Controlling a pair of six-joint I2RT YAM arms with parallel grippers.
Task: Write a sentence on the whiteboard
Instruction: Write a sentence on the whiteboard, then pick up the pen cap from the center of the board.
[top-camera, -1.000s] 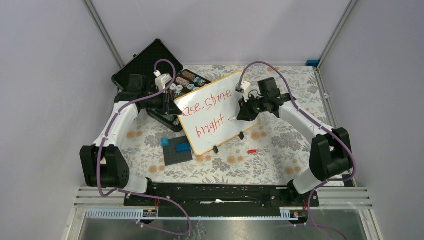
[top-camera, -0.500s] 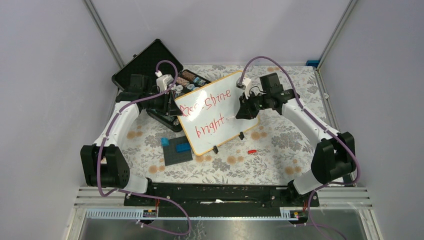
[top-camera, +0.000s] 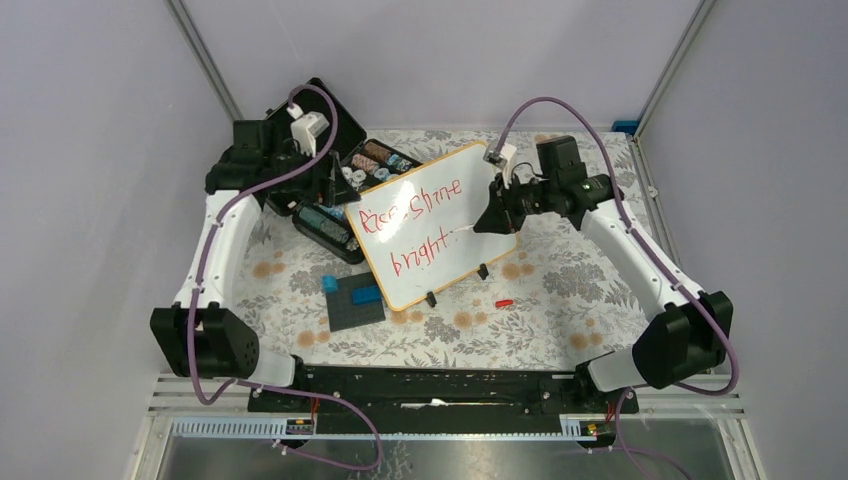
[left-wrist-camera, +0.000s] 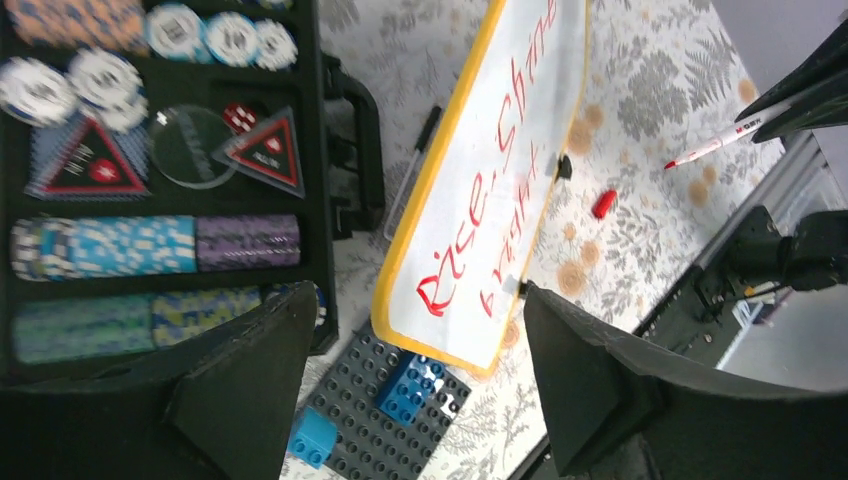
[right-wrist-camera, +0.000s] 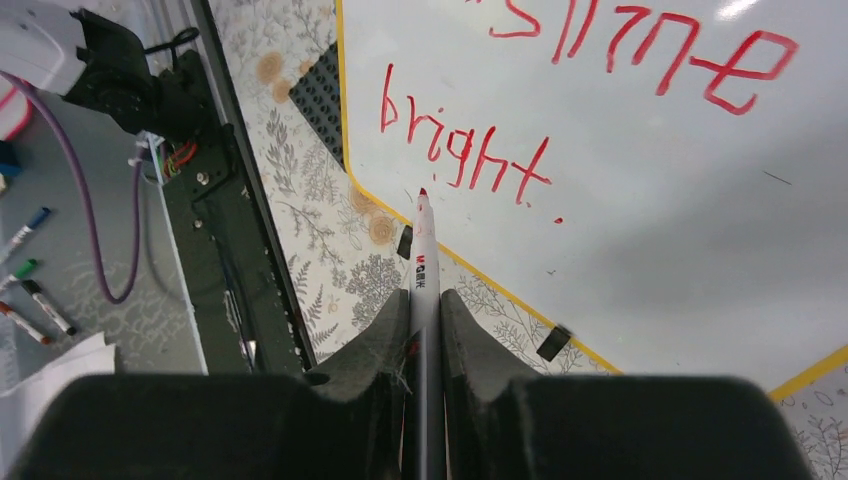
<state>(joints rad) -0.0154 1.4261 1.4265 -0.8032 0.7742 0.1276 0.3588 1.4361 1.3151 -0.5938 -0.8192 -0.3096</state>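
Next, my left gripper moves to the right in the top view, back and down onto the red cap, since the held marker's tip is bare.
The whiteboard stands tilted on its black feet at the table's middle. On it is the sentence in red, "Rise Shine" above "bright". My right gripper is shut on a red marker. The marker's tip hangs over the board near its middle, past the word "bright". My left gripper is open and empty, raised above the board's left end and the black case. In the top view the left gripper hangs over the case.
An open black case of poker chips lies behind and left of the board. A dark grey plate with blue blocks sits in front of the board's left corner. A red cap lies on the flowered cloth to the right.
My left gripper has let go of the board's left edge, opened wide and lifted back over the case. The right arm has drawn the marker straight up, off the board.
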